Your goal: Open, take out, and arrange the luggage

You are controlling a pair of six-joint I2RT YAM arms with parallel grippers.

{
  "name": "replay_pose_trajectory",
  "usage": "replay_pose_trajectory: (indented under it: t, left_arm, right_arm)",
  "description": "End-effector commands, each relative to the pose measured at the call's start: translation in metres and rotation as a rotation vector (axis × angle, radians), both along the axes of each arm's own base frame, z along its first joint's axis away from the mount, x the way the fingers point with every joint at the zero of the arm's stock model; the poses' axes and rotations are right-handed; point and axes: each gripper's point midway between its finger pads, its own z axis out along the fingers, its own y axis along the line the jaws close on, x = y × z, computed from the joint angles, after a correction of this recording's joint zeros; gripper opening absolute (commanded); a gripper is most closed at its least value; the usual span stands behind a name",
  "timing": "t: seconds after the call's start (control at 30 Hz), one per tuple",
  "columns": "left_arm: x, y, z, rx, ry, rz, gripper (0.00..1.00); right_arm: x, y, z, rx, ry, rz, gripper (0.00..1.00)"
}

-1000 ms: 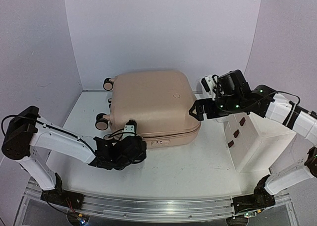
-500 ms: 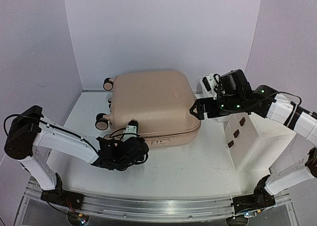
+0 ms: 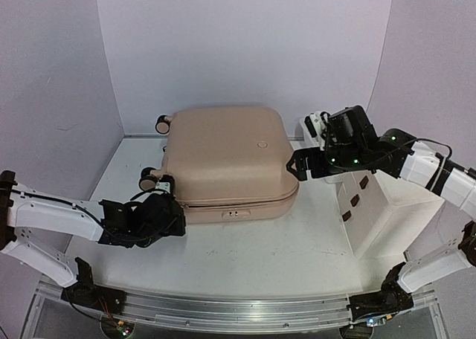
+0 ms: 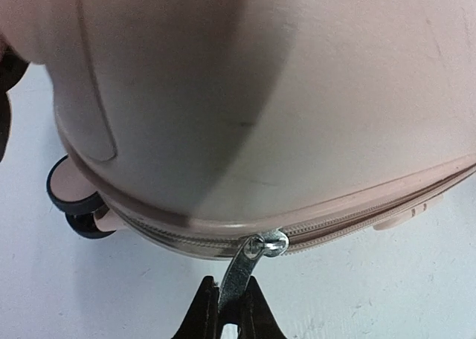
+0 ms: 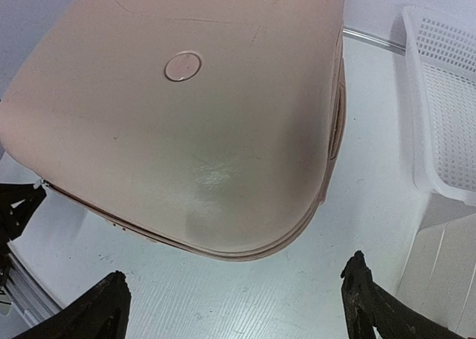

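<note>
My left gripper will pull the silver zipper pull [image 4: 245,268] left in the top view across the tabletop, dragging the luggage away from the drawer cabinet. Then it will let go.
The pale pink luggage [image 3: 227,157] lies flat on the white table, its black wheels [image 3: 149,181] to the left. My left gripper [image 3: 172,214] is at its near left corner, shut on the silver zipper pull [image 4: 245,268]; the slider sits on the zipper near that corner. The luggage fills the left wrist view [image 4: 260,101]. My right gripper [image 3: 296,164] is wide open at the luggage's right corner, fingers [image 5: 375,305] spread above the table, holding nothing. The luggage shows in the right wrist view [image 5: 186,116].
A white plastic drawer cabinet [image 3: 387,212] stands at the right. A white mesh basket [image 5: 446,101] sits behind it, to the right of the luggage. Pale walls enclose the table on three sides.
My left gripper has moved left along the luggage's near edge, from near the middle to the left corner, drawing the zipper pull with it. The right arm has barely moved.
</note>
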Motion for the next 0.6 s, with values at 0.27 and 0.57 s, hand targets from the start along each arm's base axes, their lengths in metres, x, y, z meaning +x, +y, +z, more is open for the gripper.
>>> replay_pose_trajectory:
  t: [0.27,0.57]
  left_arm:
    - [0.023,0.103,-0.002,0.083,0.120,0.130,0.00]
    - [0.031,0.121,0.013,0.169,0.201,0.119,0.23]
  right_arm:
    - [0.006,-0.003,0.008,-0.075,-0.060,0.011,0.98]
    - [-0.025,0.058,0.016,-0.123,-0.116,0.243,0.98]
